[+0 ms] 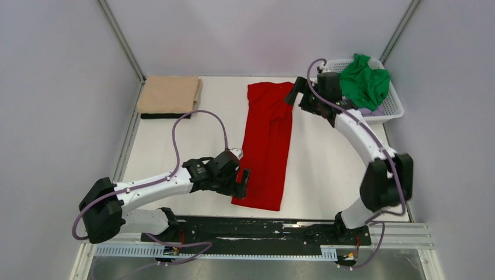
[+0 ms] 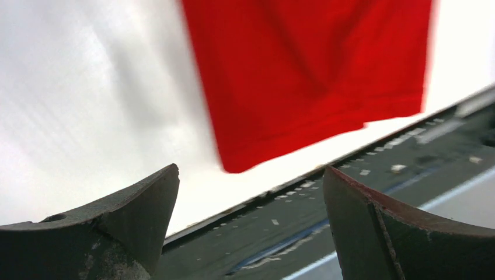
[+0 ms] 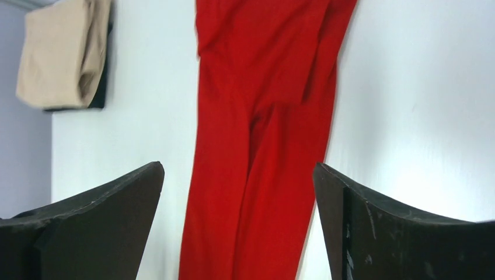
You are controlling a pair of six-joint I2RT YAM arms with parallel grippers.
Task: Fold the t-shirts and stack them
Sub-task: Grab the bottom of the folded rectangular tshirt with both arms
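My left gripper is open above the red t-shirt's long edge on the tan shirt's side, beside the red t-shirt's near corner, so it will move down onto that edge next.
A bright red t-shirt lies folded lengthwise into a long strip down the middle of the white table; both wrist views show it too. My left gripper hovers open at the strip's near left corner, nothing between its fingers. At the strip's far right corner my right gripper also stands open and empty. A tan-beige t-shirt lies folded at the far left corner. A green t-shirt is heaped in the basket, with a bit of pale lilac cloth under it.
The white lattice basket stands at the far right corner, close behind the right arm. A dark flat thing lies under the tan shirt. A black rail runs along the table's near edge. Grey walls enclose the sides and back.
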